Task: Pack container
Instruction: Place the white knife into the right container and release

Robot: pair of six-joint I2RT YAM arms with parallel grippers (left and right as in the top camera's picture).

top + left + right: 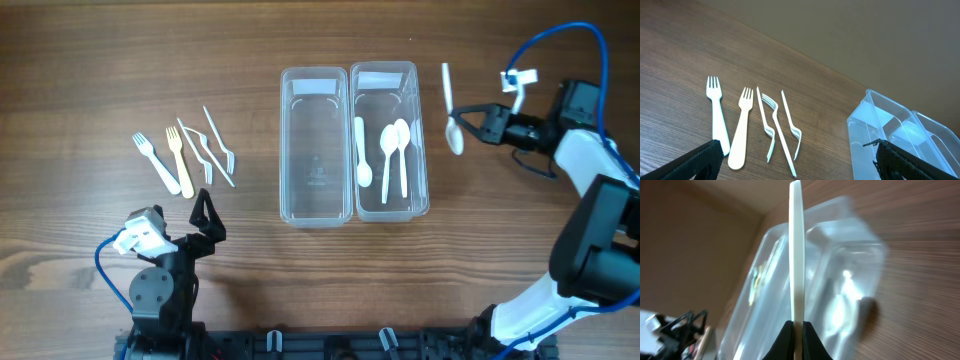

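The container already holding spoons lies left of my right gripper in the overhead view, so next my right gripper needs to carry the white spoon over it and release.
Two clear plastic containers stand side by side mid-table. The left one (pixel 315 145) is empty. The right one (pixel 390 200) holds three white spoons (pixel 385 150). My right gripper (pixel 468 122) is shut on another white spoon (pixel 449 95), just right of the right container. In the right wrist view the spoon (pixel 796 255) stands edge-on between the fingers (pixel 798 330). Several white and cream forks (pixel 185 155) lie on the table at the left. My left gripper (pixel 205 215) is open and empty just in front of them. The forks also show in the left wrist view (pixel 742 125), beyond the gripper (pixel 800 165).
The wooden table (pixel 100 70) carries nothing else. The containers' far ends show in the left wrist view (pixel 875 130), to the right of the forks. The right arm's blue cable (pixel 560 35) loops above the far right of the table.
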